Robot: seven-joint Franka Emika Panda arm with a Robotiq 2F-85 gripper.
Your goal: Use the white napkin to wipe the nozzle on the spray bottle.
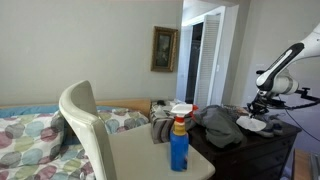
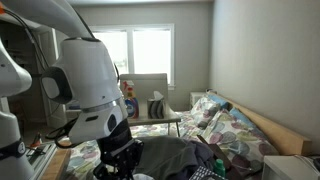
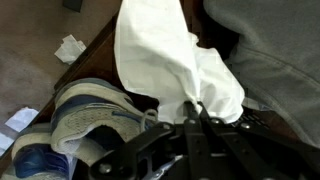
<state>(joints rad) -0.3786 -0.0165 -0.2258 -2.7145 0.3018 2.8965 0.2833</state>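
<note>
The white napkin is still hanging above the dark dresser, so my gripper needs to go down next toward the dresser top (image 1: 258,131) beside the grey garment to release the napkin.
The blue spray bottle (image 1: 179,142) with a red and white nozzle (image 1: 180,110) stands on a white chair seat (image 1: 140,155); it also shows small in an exterior view (image 2: 129,100). My gripper (image 3: 195,108) is shut on the white napkin (image 3: 165,55), which hangs from the fingertips in the wrist view. In an exterior view the gripper (image 1: 258,106) hovers over the dark dresser (image 1: 255,150), well away from the bottle, with the napkin (image 1: 250,123) below it.
A grey garment (image 1: 220,125) lies on the dresser. A white chair back (image 1: 85,125) stands at the edge of the seat. A bed with a patterned cover (image 1: 30,135) is behind. Sneakers (image 3: 85,125) sit on the dresser, and paper scraps (image 3: 70,48) lie on the floor.
</note>
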